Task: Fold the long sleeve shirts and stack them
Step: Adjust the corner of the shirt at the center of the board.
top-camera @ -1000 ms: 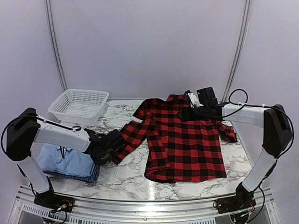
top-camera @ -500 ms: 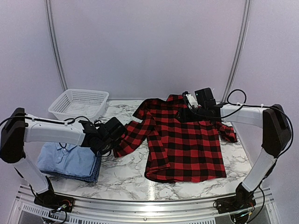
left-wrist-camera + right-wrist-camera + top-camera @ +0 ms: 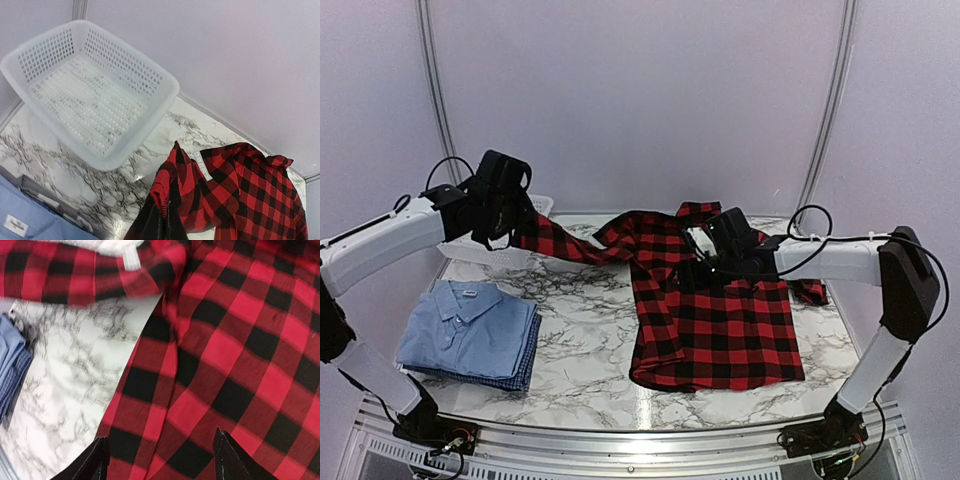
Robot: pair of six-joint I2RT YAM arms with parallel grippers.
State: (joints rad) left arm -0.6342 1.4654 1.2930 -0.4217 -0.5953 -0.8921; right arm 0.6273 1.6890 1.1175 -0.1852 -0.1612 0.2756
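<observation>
My right gripper draws back toward my base and down to the hem's folded corner (image 3: 679, 352) below it next, as that flap lies turned inward.
The red-and-black plaid shirt (image 3: 715, 320) lies spread on the marble table, body toward the front. My left gripper (image 3: 512, 225) hangs high at the back left, shut on the cuff of its left sleeve (image 3: 167, 197), which stretches taut toward the shirt's shoulder. In the left wrist view the left gripper (image 3: 167, 222) pinches that cuff above the table. My right gripper (image 3: 688, 268) hovers low over the shirt's upper chest; the right gripper (image 3: 161, 440) is open with plaid cloth under its fingers. A folded light blue shirt (image 3: 470, 325) lies on a blue checked one (image 3: 517, 377) at front left.
A white mesh basket (image 3: 165, 95) stands at the back left corner, just below and behind my raised left arm. The folded stack's edge (image 3: 10, 357) shows left of the plaid shirt. Bare marble (image 3: 585, 340) lies between the stack and the shirt.
My left arm has risen from table level beside the stack, up and back over the basket, drawing the sleeve out straight. My right gripper has slid forward and left over the shirt.
</observation>
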